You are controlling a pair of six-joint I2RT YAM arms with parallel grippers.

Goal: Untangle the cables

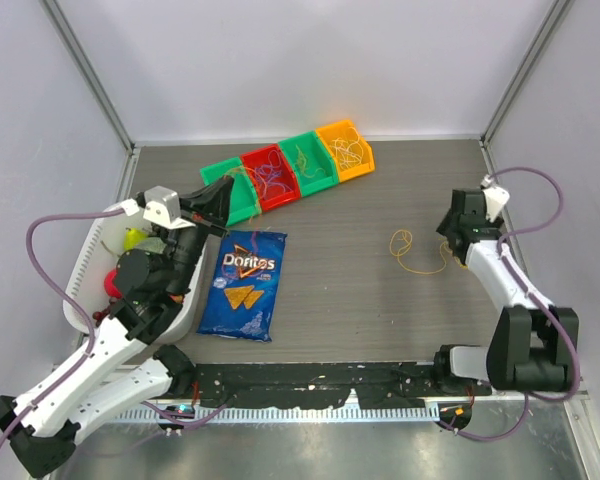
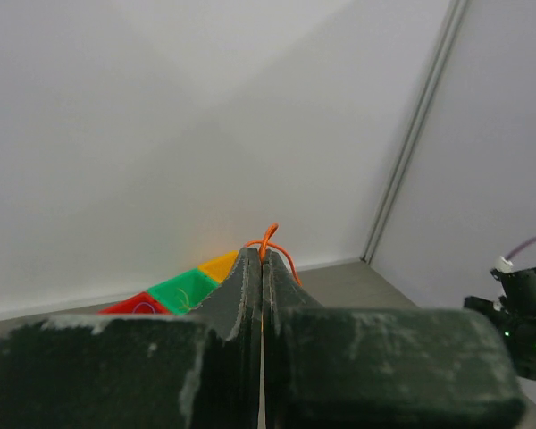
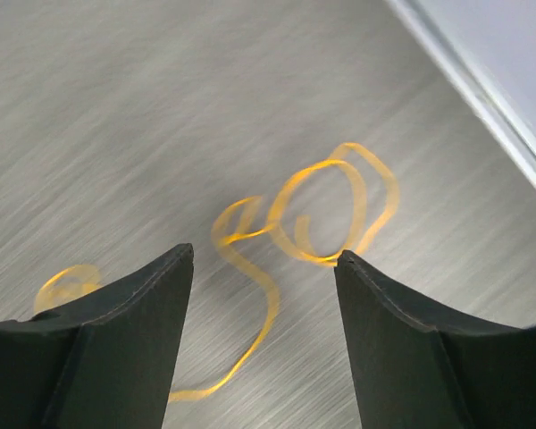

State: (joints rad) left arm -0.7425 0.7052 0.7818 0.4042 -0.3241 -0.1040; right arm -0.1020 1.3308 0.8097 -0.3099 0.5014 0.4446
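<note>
My left gripper holds the orange cable up, so my right gripper will turn and swing across the table to the hanging piece of the orange cable next.
My left gripper (image 1: 226, 190) is shut on a thin orange cable (image 2: 270, 239), whose loop sticks out past the fingertips (image 2: 250, 261). It hovers over the left green bin (image 1: 244, 207). A yellow-orange cable (image 1: 408, 248) lies loose in loops on the table at the right. My right gripper (image 1: 450, 232) is open above its right end. In the right wrist view the cable (image 3: 326, 210) lies ahead of and between the spread fingers (image 3: 152, 286), blurred. More thin cables lie in the bins.
Four bins stand in a row at the back: green, red (image 1: 270, 180), green (image 1: 310, 160), orange (image 1: 346, 148). A blue Doritos bag (image 1: 243, 283) lies left of centre. A white basket (image 1: 80, 275) with coloured items stands at the left edge.
</note>
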